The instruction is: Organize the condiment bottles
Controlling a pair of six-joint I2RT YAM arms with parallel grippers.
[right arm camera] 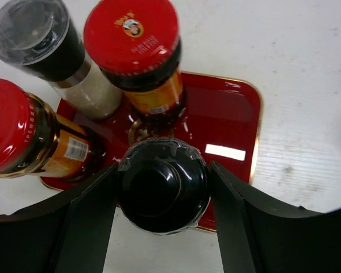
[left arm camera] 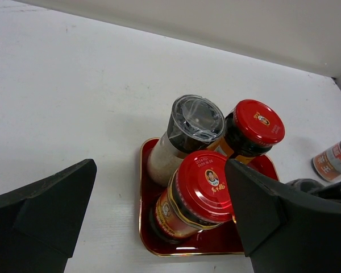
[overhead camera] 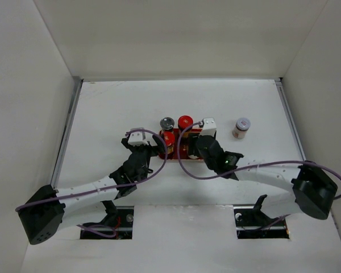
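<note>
The bare bottom of the tray is empty beside the near red-capped jar. My right gripper needs to move toward that jar next, go down onto that gap and let go of the bottle.
A red tray (overhead camera: 181, 153) holds a grey-capped jar of whitish contents (overhead camera: 167, 123) and two red-capped jars (overhead camera: 185, 121). In the left wrist view the near red-capped jar (left arm camera: 202, 187) stands on the tray (left arm camera: 216, 242) between my left gripper's (left arm camera: 161, 173) wide-open fingers, close to the right finger (left arm camera: 273, 222). The grey-capped jar (left arm camera: 190, 125) and the other red-capped jar (left arm camera: 256, 122) stand behind it. My right gripper (right arm camera: 162, 170) is shut on a black-capped bottle (right arm camera: 162, 190) over the tray's (right arm camera: 227, 114) near edge.
One more small bottle (overhead camera: 241, 127) with a silver cap stands alone on the white table, right of the tray; it also shows in the left wrist view (left arm camera: 332, 162). White walls enclose the table on three sides. The two arms meet at the tray.
</note>
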